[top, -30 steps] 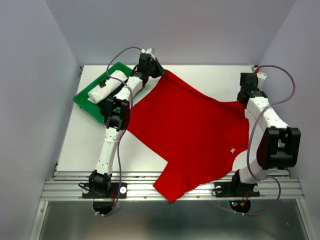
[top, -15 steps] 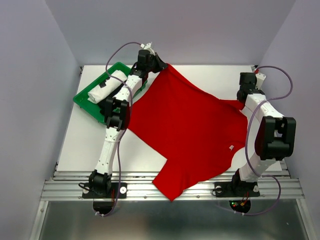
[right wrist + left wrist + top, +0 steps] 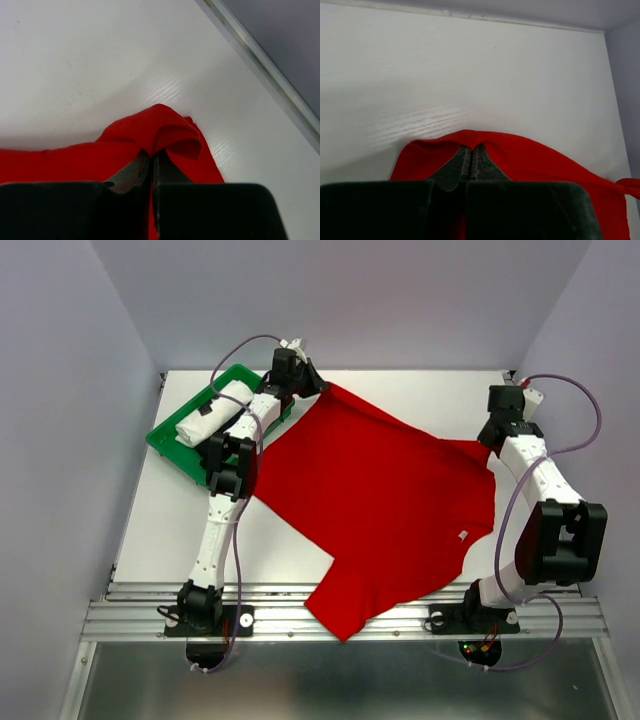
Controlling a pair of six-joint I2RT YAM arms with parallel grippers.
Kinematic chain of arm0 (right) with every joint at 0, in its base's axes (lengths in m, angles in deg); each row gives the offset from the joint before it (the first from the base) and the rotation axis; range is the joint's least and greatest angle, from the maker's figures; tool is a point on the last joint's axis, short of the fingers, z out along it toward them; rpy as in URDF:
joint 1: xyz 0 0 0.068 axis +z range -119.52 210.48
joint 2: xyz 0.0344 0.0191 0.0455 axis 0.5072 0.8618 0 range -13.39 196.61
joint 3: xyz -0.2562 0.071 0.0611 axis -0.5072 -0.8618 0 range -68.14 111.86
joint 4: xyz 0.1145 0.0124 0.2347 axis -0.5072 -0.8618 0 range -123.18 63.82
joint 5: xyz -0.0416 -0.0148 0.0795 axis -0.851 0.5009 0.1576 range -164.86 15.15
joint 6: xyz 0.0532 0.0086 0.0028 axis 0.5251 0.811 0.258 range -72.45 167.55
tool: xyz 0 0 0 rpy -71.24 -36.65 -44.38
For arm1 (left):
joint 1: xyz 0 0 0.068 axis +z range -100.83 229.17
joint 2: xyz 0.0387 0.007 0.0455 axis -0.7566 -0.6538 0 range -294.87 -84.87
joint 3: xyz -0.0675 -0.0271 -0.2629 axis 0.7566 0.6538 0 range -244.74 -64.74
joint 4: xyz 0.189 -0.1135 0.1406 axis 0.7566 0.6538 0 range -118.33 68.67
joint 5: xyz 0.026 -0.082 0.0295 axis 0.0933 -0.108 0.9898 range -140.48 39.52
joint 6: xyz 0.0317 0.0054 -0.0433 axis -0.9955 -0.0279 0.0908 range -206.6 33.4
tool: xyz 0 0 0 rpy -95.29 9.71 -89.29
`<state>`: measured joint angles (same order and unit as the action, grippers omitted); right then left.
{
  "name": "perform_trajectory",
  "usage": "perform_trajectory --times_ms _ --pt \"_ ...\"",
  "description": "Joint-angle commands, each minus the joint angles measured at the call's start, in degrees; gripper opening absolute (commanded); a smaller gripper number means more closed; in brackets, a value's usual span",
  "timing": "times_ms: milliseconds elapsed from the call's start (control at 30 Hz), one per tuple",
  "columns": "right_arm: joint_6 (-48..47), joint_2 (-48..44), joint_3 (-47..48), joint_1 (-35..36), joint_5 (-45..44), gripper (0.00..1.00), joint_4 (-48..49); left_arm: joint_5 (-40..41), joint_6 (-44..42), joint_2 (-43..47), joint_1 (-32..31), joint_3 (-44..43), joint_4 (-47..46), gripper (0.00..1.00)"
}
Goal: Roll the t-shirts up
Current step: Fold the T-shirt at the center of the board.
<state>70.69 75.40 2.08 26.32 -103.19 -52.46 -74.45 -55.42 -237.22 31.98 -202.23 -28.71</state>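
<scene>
My left gripper holds the pinched edge and will move back and down onto the red cloth beside the tray to release it, since that cloth lies flat.
A bright red t-shirt lies spread flat over the middle of the white table, its lower part hanging over the near edge. My left gripper is shut on its far left corner next to the tray. In the left wrist view the gripper pinches a fold of red cloth. My right gripper is shut on the shirt's right corner. In the right wrist view the gripper has the red cloth bunched over its tips. A rolled white t-shirt lies in the tray.
A green plastic tray stands at the far left of the table, right beside the left arm. A metal rail runs along the near edge under the hanging shirt. Grey walls close in the table on three sides.
Both grippers keep their hold on the red shirt. The shirt's far left corner shifted briefly toward the back wall and came back. The right wrist has moved slightly to the right.
</scene>
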Motion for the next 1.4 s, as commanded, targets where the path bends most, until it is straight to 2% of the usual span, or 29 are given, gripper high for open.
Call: perform_trajectory --times_ms 0,233,667,1133,1367 --pt "4.1 -4.32 -3.06 -0.41 3.37 0.01 -5.96 -2.31 -3.66 7.59 1.28 1.7 3.27 0.0" --pt "8.59 -11.0 -8.25 -0.41 8.91 0.01 -9.92 -1.87 -7.97 10.58 1.98 2.05 12.85 0.0" --pt "10.52 -21.2 -14.93 0.99 14.18 0.01 -16.08 -0.56 -11.05 13.93 2.6 3.9 19.98 0.0" --pt "17.82 -25.77 -18.53 6.45 15.15 0.01 -21.7 1.47 -13.16 14.63 3.92 5.48 23.85 0.0" --pt "19.31 -24.99 -18.8 9.35 14.72 0.01 -22.06 2.17 -14.21 14.45 4.01 5.83 25.25 0.0"
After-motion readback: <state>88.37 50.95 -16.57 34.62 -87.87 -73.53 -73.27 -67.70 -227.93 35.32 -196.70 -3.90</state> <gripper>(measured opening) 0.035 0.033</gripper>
